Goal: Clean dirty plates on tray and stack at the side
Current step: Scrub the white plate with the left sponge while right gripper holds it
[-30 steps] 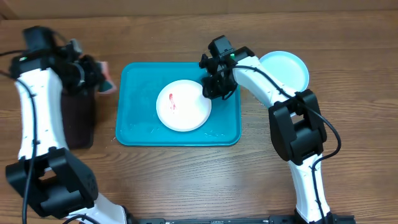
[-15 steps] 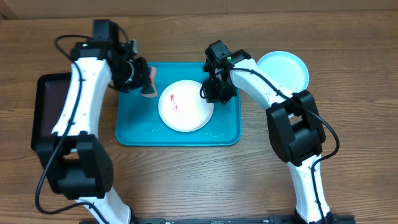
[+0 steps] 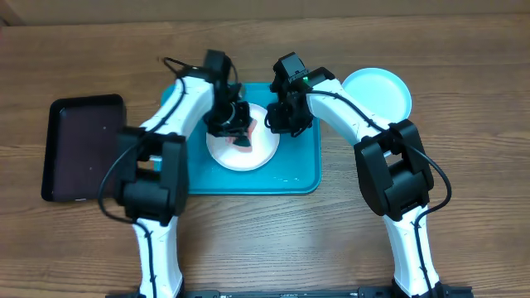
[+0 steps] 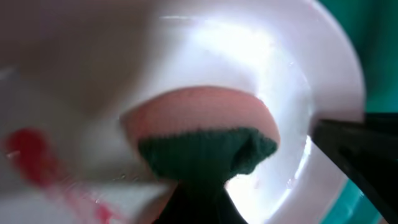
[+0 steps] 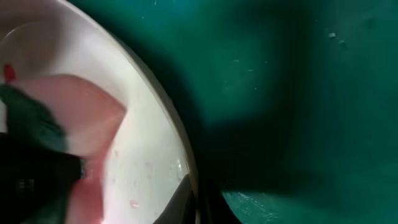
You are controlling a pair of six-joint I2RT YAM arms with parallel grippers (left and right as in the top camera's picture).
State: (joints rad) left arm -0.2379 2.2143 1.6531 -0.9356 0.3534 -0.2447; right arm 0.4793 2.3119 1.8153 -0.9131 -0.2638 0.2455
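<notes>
I will finish wiping, lift my left gripper off the plate, move it over the black tray and lower it to let go of the sponge, because the bottom of that tray is empty.
A white plate lies on the turquoise tray. My left gripper is shut on a pink sponge with a green scouring side, which presses on the plate's inside. A red smear lies on the plate beside the sponge. At the plate's right rim my right gripper is shut, one finger inside the rim and the other under it. The right wrist view shows the plate, the sponge and the tray floor. A light blue plate rests on the table right of the tray.
A black rectangular tray sits on the wooden table left of the turquoise tray. Both arms meet over the turquoise tray's upper middle. A dark finger of the right gripper shows at the right edge of the left wrist view.
My left arm swung from over the black tray rightwards to the white plate, carrying the sponge down onto it. My right gripper closed on the plate's right rim.
</notes>
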